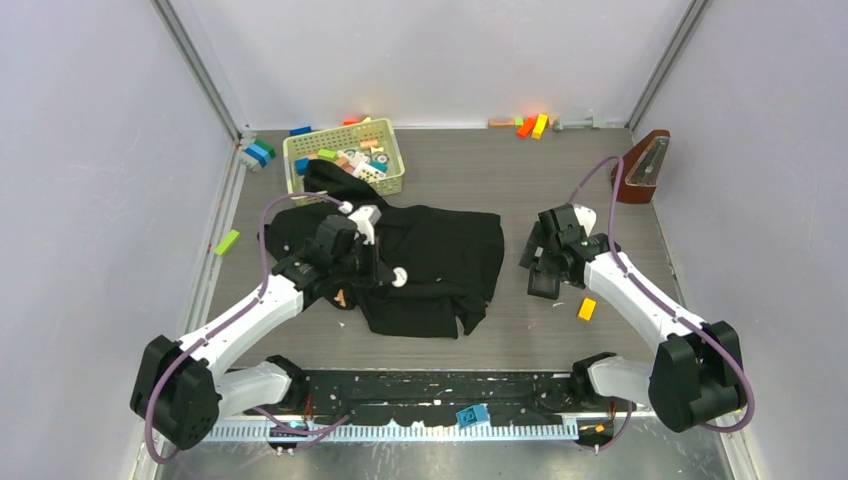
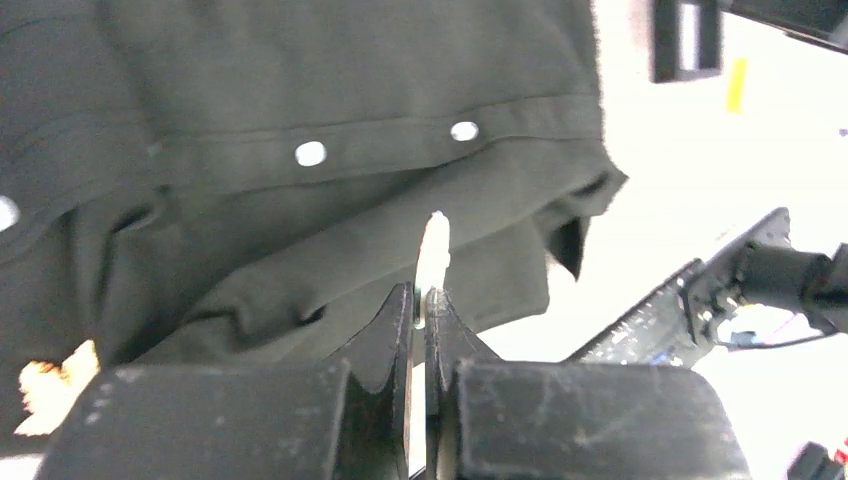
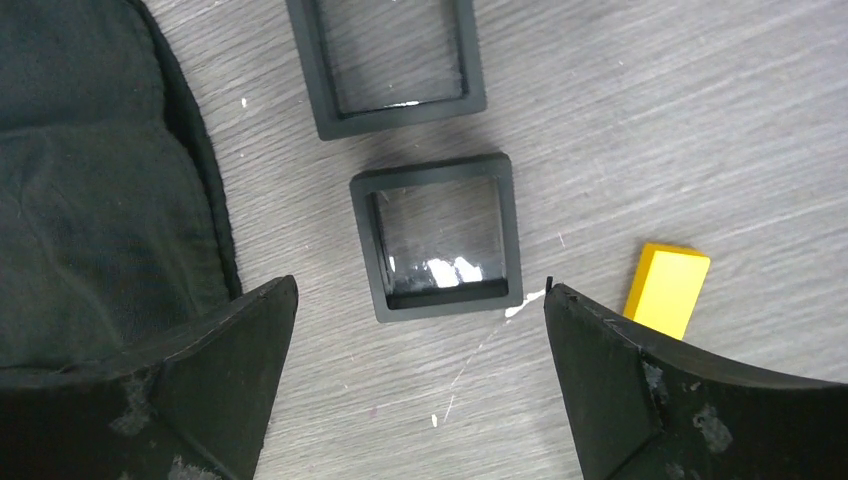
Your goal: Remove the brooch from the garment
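Note:
The small black square frame (image 1: 543, 284) (image 3: 435, 240) lies between the right gripper's open fingers, so the robot will next lower its right gripper over it and close on its opposite sides.
The black garment (image 1: 440, 255) lies crumpled on the table, and its white buttons show in the left wrist view (image 2: 310, 153). My left gripper (image 1: 385, 265) hovers over it, its jaws (image 2: 425, 295) shut on a round white disc. A pale orange jagged piece, the brooch (image 2: 55, 385), sits at the garment's edge, apart from the jaws. A small orange speck (image 1: 343, 297) shows by the left forearm. My right gripper (image 1: 545, 275) is open and empty (image 3: 420, 290) above a small black square frame (image 3: 435, 240).
A second black frame (image 3: 395, 60) and a yellow block (image 3: 667, 290) lie near the right gripper. A basket (image 1: 300, 165) of toy blocks touches the garment's far edge. A brown metronome-like object (image 1: 645, 165), loose blocks (image 1: 530, 125) and a green block (image 1: 227, 242) are around.

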### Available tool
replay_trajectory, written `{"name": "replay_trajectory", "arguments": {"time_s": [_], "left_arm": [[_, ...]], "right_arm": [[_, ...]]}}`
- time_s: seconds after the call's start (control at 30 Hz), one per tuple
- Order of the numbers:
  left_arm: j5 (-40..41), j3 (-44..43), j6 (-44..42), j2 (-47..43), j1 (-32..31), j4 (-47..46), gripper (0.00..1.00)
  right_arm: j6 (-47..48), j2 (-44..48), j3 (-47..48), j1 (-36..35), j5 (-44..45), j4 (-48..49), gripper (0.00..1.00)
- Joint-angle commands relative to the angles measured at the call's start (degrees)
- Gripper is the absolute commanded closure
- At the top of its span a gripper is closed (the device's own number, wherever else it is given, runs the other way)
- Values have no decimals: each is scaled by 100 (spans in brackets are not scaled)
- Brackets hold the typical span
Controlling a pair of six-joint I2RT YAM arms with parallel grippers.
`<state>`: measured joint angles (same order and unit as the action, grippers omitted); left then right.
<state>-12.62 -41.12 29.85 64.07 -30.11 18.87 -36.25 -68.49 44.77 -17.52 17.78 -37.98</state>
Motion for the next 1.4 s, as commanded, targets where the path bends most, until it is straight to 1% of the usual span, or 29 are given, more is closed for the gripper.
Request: {"name": "replay_trajectory", "arguments": {"time_s": [0.0, 0.1, 0.17, 0.2, 0.23, 0.33, 0.53, 0.63, 0.8, 1.07, 1.33, 1.37], "left_arm": [[-833, 21, -96, 18, -310, -1064, 100], [-1128, 63, -297, 56, -432, -1326, 100], [-1135, 153, -466, 16, -434, -1381, 100], [-1119, 248, -447, -53, -435, -1498, 100], [-1172, 367, -373, -100, -433, -1727, 100], [-1536, 645, -153, -174, -434, -2336, 100], [-1816, 925, -24, -133, -430, -2883, 100], [-1887, 936, -14, -138, -434, -2874, 100], [-1907, 1034, 20, -247, -434, -2915, 100], [-1977, 1054, 48, -318, -434, -2902, 100], [-2000, 1049, 37, -315, -434, -2889, 100], [-2018, 1050, 39, -304, -435, -2889, 100]], "right_arm": [[529, -158, 211, 12, 14, 471, 0], [614, -184, 69, 12, -65, 669, 0], [715, -261, -41, 12, -476, 854, 0], [753, -309, -61, 18, -712, 893, 0], [743, -412, -59, 15, -762, 901, 0], [713, -542, -81, 14, -651, 867, 0], [619, -575, -106, 73, -268, 726, 0], [441, -699, -49, 115, 35, 536, 0], [365, -988, -2, 179, -119, 491, 2], [232, -1074, -2, 239, -124, 439, 4], [220, -1127, 5, 272, -412, 475, 11], [218, -1102, 5, 274, -474, 506, 13]]}}
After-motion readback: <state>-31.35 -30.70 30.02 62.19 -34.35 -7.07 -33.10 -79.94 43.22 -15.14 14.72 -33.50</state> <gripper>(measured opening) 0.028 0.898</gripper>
